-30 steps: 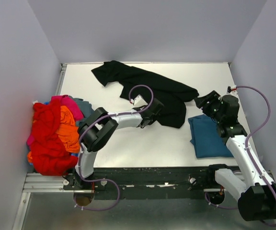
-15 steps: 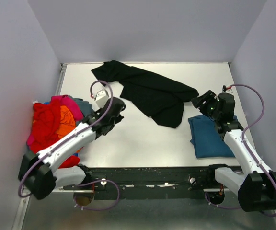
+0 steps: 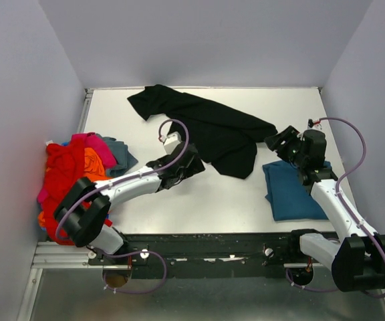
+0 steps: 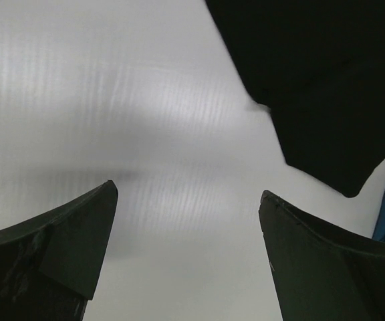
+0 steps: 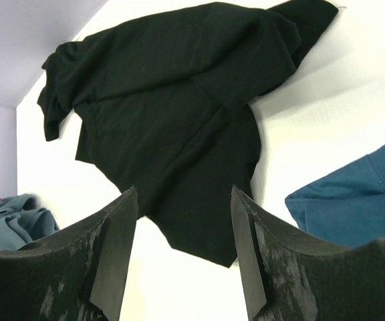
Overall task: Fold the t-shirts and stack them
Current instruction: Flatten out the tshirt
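The left gripper will next go to the right in the top view and down onto the black t-shirt's notched near edge (image 3: 210, 162) (image 4: 271, 104), because bare table lies between its fingers.
A black t-shirt (image 3: 209, 127) lies crumpled and spread across the back middle of the table. My left gripper (image 3: 194, 163) hovers just left of its lower flap, open, with only bare table between its fingers (image 4: 188, 189); the black t-shirt (image 4: 326, 80) fills the upper right of that view. My right gripper (image 3: 277, 141) is open at the shirt's right tip, holding nothing (image 5: 184, 190), and looks over the black t-shirt (image 5: 172, 114). A folded teal-blue t-shirt (image 3: 289, 190) lies under the right arm. Red, orange, pink and grey-blue t-shirts are heaped at the left edge (image 3: 72, 184).
The white table (image 3: 199, 200) is walled on the left, back and right. The arms' mounting rail (image 3: 206, 244) runs along the near edge. The teal-blue shirt's corner (image 5: 353, 200) and the grey-blue shirt (image 5: 15, 217) show at the edges of the right wrist view.
My left gripper let go of the black shirt's lower edge, swung left toward the heap, then came back beside the shirt with its jaws open. The right arm shifted only slightly.
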